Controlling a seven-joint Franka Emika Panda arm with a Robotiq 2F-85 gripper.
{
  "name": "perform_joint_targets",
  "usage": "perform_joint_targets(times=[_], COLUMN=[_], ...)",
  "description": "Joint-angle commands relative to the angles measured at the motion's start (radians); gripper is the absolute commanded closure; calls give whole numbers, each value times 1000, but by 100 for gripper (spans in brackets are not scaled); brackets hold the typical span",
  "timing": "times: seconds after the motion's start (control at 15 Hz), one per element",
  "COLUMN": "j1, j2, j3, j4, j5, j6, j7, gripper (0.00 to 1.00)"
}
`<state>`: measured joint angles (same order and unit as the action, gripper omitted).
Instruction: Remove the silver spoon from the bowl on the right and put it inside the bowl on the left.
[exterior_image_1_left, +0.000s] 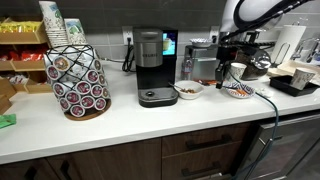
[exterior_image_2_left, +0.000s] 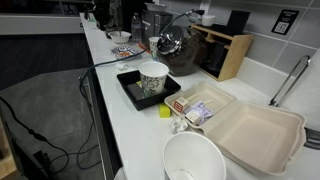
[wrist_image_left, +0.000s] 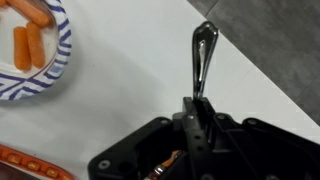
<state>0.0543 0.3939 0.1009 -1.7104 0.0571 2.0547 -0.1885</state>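
The silver spoon is over bare counter. My gripper will therefore swing away from the striped bowl (exterior_image_1_left: 238, 91) next and go down over the bowl with dark contents to let go.
In the wrist view my gripper (wrist_image_left: 197, 100) is shut on a silver spoon (wrist_image_left: 203, 50). The spoon's free end points away over the white counter. A blue-striped bowl (wrist_image_left: 25, 50) with orange carrot pieces lies at the top left, apart from the spoon. In an exterior view my gripper (exterior_image_1_left: 224, 70) hangs above the counter between the left bowl (exterior_image_1_left: 187, 90), with dark contents, and the right striped bowl (exterior_image_1_left: 238, 91). It is closer to the right bowl. Both bowls look tiny at the far end of the counter in an exterior view (exterior_image_2_left: 122, 48).
A black coffee maker (exterior_image_1_left: 152, 65) and a pod carousel (exterior_image_1_left: 78, 80) stand left of the bowls. A black tray with a paper cup (exterior_image_2_left: 152, 82), an open takeout box (exterior_image_2_left: 250, 125) and a large white cup (exterior_image_2_left: 195, 160) sit further along. The counter's front edge is near.
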Motion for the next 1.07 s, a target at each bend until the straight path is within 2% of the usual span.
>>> perform_joint_targets(times=[0.0, 0.53, 1.0], j1=[22, 23, 45], j2=[115, 340, 485], j3=[-3, -18, -21], j4=[166, 528, 741], j5=[-24, -25, -29], j6=[-62, -307, -372], j7=[25, 45, 84], gripper=[98, 98, 98])
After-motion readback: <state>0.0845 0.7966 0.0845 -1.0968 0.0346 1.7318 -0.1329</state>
